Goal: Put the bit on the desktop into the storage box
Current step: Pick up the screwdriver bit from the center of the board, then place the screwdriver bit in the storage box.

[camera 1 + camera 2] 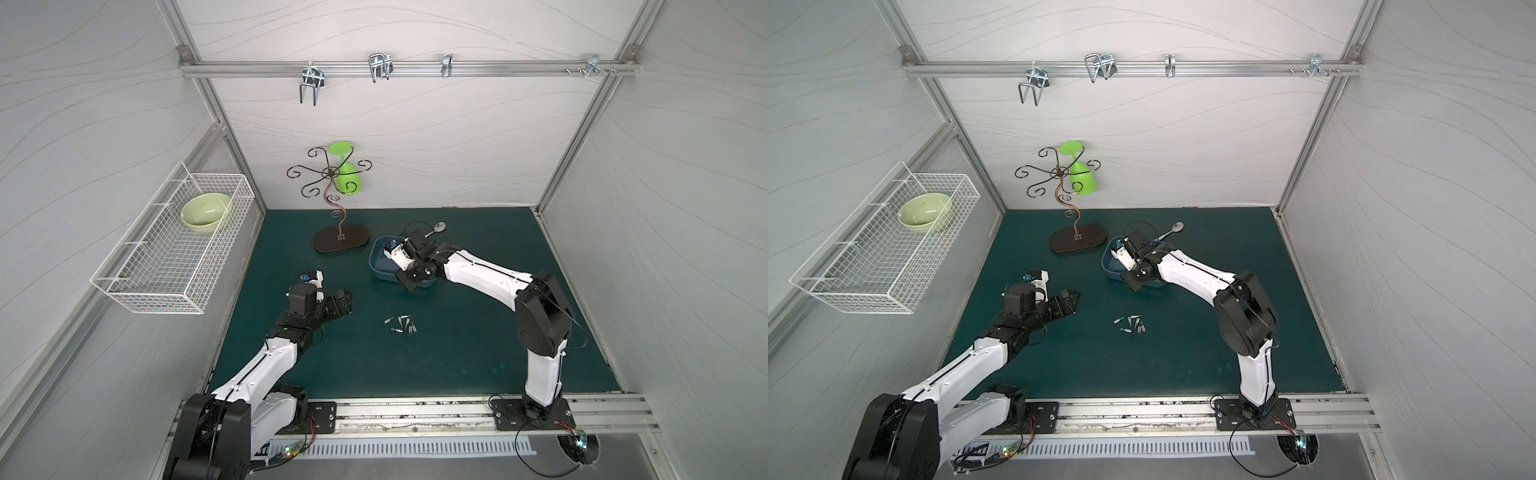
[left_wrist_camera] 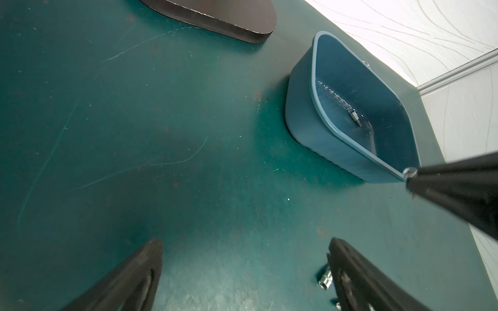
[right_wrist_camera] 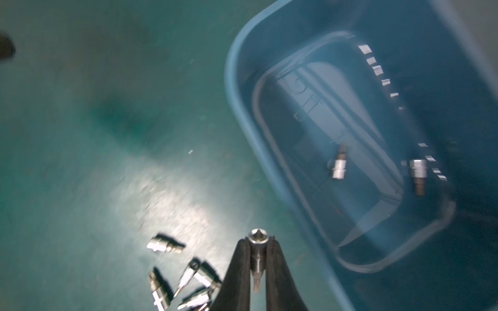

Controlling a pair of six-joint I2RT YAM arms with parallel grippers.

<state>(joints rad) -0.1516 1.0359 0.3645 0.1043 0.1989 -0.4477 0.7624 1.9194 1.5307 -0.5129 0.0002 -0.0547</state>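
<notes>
The silver bit still hangs outside the storage box's near rim, so next I should move my right gripper outward across that rim to above the storage box's bottom and release the bit.
My right gripper (image 3: 257, 241) is shut on a small silver bit (image 3: 255, 238), held above the teal desktop (image 1: 457, 353) by the near rim of the blue storage box (image 3: 269, 161). In the left wrist view its fingertips (image 2: 420, 177) hang at the corner of the storage box (image 2: 304, 115). Two bits (image 3: 338, 168) lie inside the box. Several loose bits (image 1: 401, 325) lie in a cluster on the desktop in both top views (image 1: 1130, 325). My left gripper (image 2: 245, 247) stands open and empty, low over the desktop, left of that cluster.
A cup stand with a dark oval base (image 1: 341, 244) and a hanging green goblet (image 1: 347, 178) stands left of the box. A spoon (image 1: 438, 227) lies beyond the box. On the left wall hangs a white wire basket (image 1: 158, 270) holding a green bowl (image 1: 205, 212).
</notes>
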